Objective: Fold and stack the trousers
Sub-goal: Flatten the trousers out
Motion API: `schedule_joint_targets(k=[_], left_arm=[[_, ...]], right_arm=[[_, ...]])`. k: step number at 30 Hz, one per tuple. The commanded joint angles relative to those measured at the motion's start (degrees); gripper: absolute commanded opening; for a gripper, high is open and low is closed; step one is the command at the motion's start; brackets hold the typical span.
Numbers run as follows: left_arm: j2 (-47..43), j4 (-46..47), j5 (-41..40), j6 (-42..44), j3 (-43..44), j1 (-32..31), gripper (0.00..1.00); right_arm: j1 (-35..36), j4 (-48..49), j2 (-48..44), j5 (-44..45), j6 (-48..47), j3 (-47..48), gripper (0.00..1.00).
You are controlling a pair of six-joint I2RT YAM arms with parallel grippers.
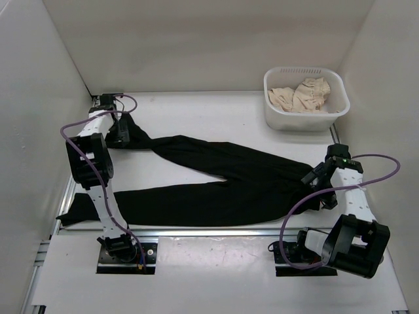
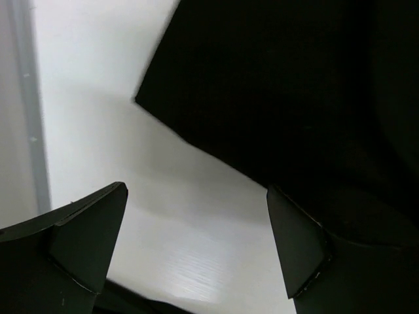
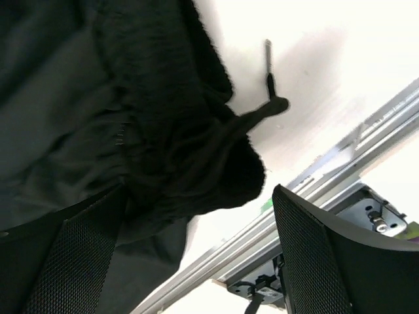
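Observation:
I will next reach my right gripper outward and down onto the bunched waistband's far end (image 1: 308,167) (image 3: 136,29). It lies outward of and below my right gripper, which is hovering over the waistband's near end.
The black trousers (image 1: 236,180) lie spread on the white table, waist at the right, two legs running left. My left gripper (image 1: 122,134) is open at the end of the upper leg; in the left wrist view it (image 2: 196,190) hovers over bare table, with the leg's cloth (image 2: 281,85) just beyond and beside the right finger. My right gripper (image 1: 319,178) is open above the waistband. In the right wrist view it (image 3: 200,190) straddles the bunched waistband (image 3: 163,111), whose drawstring (image 3: 268,108) trails onto the table. Neither gripper holds anything.
A white basket (image 1: 278,111) with beige cloth (image 1: 301,95) stands at the back right. A metal rail (image 1: 216,232) runs along the near table edge, close to the right gripper (image 3: 314,190). Enclosure walls stand on the left, right and back.

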Motion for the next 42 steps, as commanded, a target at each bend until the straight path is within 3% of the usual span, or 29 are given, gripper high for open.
schedule_joint_targets(k=[1, 6, 11, 13, 14, 15, 16, 18, 22, 25, 26, 27, 34, 38, 42], left_arm=[[-1.31, 2.35, 4.09, -0.1, -0.38, -1.85, 1.0], [4.12, 3.41, 4.09, -0.1, 0.13, -1.85, 1.0], [8.88, 3.41, 4.8, -0.1, 4.44, -2.37, 0.97], [10.11, 3.41, 4.8, -0.1, 5.06, -2.38, 0.77], [10.11, 3.41, 4.8, -0.1, 5.06, -2.38, 0.61], [10.11, 3.41, 4.8, -0.1, 4.45, -2.38, 0.23], [10.11, 3.41, 4.8, -0.1, 3.57, -2.38, 0.14], [10.11, 3.41, 4.18, -0.1, 1.9, -2.38, 0.14], [5.47, 3.41, 2.86, -0.1, 0.23, 0.26, 0.14], [0.37, 2.18, 4.7, -0.1, -0.39, 2.89, 0.14], [-1.9, 1.14, 4.71, -0.1, -0.39, 4.2, 0.14], [-2.88, 0.43, 4.71, -0.1, 0.48, 4.74, 0.14], [-8.86, -10.11, 1.64, -0.1, 12.6, 7.64, 0.14], [-13.43, -12.84, -2.13, -0.1, 11.66, 8.78, 0.14], [-15.98, -12.85, -2.15, -0.1, 9.28, 10.36, 0.14]], right_arm=[[-0.24, 2.83, -1.31, -1.79, -2.63, 5.9, 0.96], [-0.24, 5.02, 2.54, 1.11, -4.04, 15.82, 0.96], [-0.24, 7.32, 18.27, -1.18, -0.27, 20.94, 0.96], [-0.24, 8.63, 24.06, -0.56, 0.87, 21.56, 0.96], [-0.24, 9.24, 25.75, 0.31, 1.66, 21.56, 0.96], [-0.24, 10.38, 27.42, 0.84, 1.67, 21.56, 0.96], [-0.24, 10.39, 30.65, 2.06, 2.28, 21.56, 0.96], [0.29, 11.01, 34.97, 2.08, 2.29, 22.17, 0.93], [1.78, 12.23, 37.98, 1.55, 2.9, 22.18, 0.73], [1.78, 13.46, 39.21, 2.25, 2.9, 21.47, 0.39], [1.78, 13.47, 39.21, 2.95, 2.12, 21.47, 0.14], [1.78, 13.47, 39.21, 3.83, 1.41, 22.43, 0.04], [2.31, 9.79, 24.73, 8.75, -3.69, 26.3, 0.0], [2.31, 9.16, 12.53, 11.91, -5.01, 25.53, 0.0], [2.31, 10.82, 7.14, 10.26, -6.85, 23.33, 0.0]])
